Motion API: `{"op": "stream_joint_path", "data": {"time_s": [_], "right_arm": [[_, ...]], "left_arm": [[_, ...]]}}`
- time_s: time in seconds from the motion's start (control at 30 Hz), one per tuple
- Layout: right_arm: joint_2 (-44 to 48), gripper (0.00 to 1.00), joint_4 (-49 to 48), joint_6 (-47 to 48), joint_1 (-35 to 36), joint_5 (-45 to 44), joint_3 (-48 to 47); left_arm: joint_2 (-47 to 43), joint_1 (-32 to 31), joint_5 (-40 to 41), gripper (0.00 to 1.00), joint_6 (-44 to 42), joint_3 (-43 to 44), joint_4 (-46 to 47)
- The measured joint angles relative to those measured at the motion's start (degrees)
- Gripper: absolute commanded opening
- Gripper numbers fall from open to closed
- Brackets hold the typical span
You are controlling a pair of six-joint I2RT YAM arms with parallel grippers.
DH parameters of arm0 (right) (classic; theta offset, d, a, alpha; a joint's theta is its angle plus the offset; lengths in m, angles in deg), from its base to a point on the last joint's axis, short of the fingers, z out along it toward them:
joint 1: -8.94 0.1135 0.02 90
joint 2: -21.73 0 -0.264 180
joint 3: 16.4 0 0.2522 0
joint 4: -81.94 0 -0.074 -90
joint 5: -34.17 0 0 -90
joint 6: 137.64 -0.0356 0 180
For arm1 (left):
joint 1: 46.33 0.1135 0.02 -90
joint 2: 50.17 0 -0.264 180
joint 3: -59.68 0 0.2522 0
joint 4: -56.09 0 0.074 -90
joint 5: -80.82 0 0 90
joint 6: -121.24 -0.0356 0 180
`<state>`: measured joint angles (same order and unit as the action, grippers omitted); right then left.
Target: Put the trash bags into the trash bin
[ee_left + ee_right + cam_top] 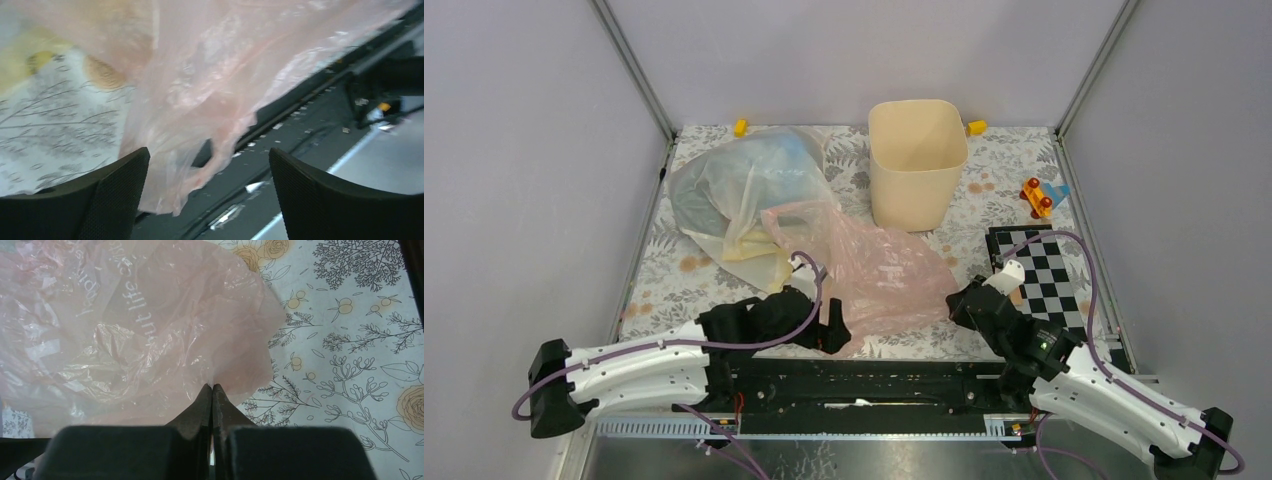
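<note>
I will turn my left gripper next and shift it left in the wrist view to straddle the pink bag's flap [167, 182], hanging on that side between my fingers.
The pale pink trash bag [879, 270] lies crumpled on the floral table in front of the cream-beige trash bin [917, 160], which stands upright and empty at the back. A pale yellow bag and a bluish-clear bag [744, 190] are heaped at the back left. My left gripper [829, 330] is open at the pink bag's near left edge; in the left wrist view a flap of the bag [200, 75] hangs between the jaws [210, 165], close to the left finger. My right gripper [957, 303] is shut, pinching the pink bag's [125, 330] right edge at its fingertips [212, 386].
A black-and-white checkerboard [1034, 280] lies at the right. A red-and-yellow toy [1039, 196] sits behind it. Small yellow pieces [740, 127] [976, 127] lie along the back edge. A black rail [864, 385] runs along the near edge. Grey walls enclose three sides.
</note>
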<state>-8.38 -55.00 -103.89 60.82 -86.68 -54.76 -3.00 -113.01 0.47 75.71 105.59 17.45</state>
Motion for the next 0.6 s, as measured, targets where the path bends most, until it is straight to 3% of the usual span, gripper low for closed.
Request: {"op": "stream_joint_path", "data": {"time_s": [0.1, 0.33, 0.47, 0.6], "right_arm": [[0.07, 0.0, -0.02, 0.15, 0.0, 0.0, -0.02], [1.42, 0.0, 0.9, 0.52, 0.0, -0.57, -0.7], [2.19, 0.0, 1.49, 0.55, 0.0, -1.46, -0.96], [2.45, 0.0, 1.79, 0.55, 0.0, -1.62, -0.96]], "left_arm": [[1.14, 0.0, 4.04, 0.82, 1.03, 0.44, -4.0], [0.46, 0.0, 14.82, 0.84, 5.86, 1.42, -13.05], [-2.08, 0.0, 18.36, 0.98, 8.28, 1.6, -15.78], [-4.55, 0.0, 14.97, 0.99, 7.17, 1.55, -13.86]]}}
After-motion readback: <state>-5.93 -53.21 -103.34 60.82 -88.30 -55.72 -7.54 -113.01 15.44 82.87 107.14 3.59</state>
